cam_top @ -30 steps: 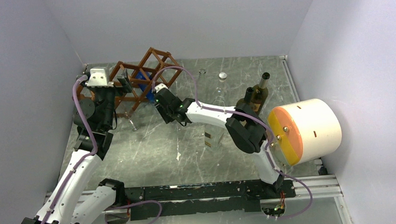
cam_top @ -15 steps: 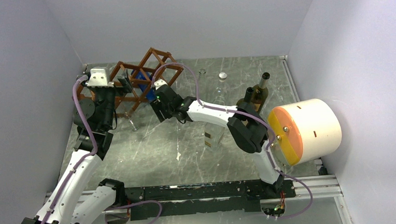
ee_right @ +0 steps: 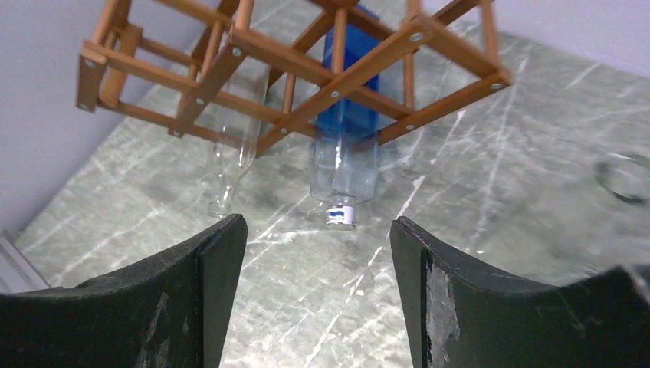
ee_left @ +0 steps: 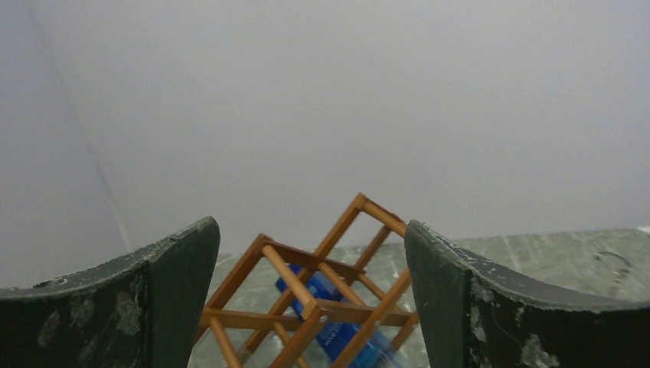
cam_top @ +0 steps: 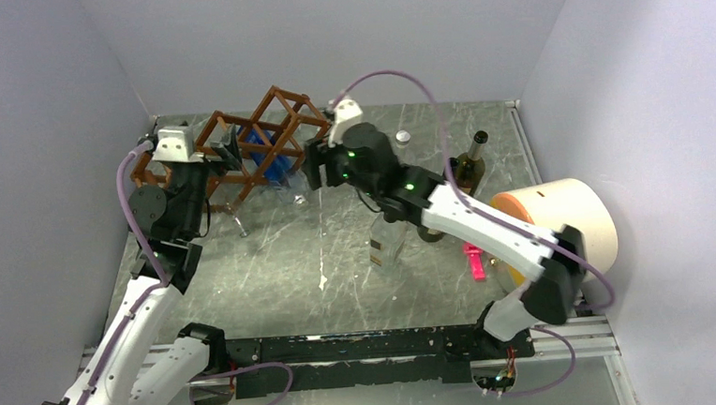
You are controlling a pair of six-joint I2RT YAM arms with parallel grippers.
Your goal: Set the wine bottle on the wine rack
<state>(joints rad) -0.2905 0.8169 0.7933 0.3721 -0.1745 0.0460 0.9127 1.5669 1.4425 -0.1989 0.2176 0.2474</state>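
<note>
The robot should next swing its right gripper's fingers to a clear bottle outside the rack (cam_top: 265, 133), back and to the right in the top view, and down around the bottle's neck (cam_top: 390, 222).
The wine rack (cam_top: 265, 133), a reddish-brown lattice, stands at the back left of the table. The wine bottle (cam_top: 265, 154), clear with a blue label, lies through one of its cells. In the right wrist view the bottle (ee_right: 345, 146) slopes down out of the rack (ee_right: 306, 69), its cap just above the table. My right gripper (cam_top: 312, 173) is open and empty, a little to the right of the rack and apart from the bottle (ee_right: 318, 299). My left gripper (cam_top: 227, 148) is open at the rack's left side, and its wrist view looks over the rack (ee_left: 306, 307) and the bottle (ee_left: 337, 326).
A second clear bottle (ee_right: 230, 146) hangs from a lower left cell. A clear bottle (cam_top: 387, 236) and a dark bottle (cam_top: 469, 166) stand on the table's right half. A white and orange cylinder (cam_top: 563, 232) lies at the right edge, a pink object (cam_top: 475, 261) beside it.
My right gripper opened, let go of the wine bottle and drew back up and to the right of the rack. The bottle stayed in its cell. The left arm barely moved.
</note>
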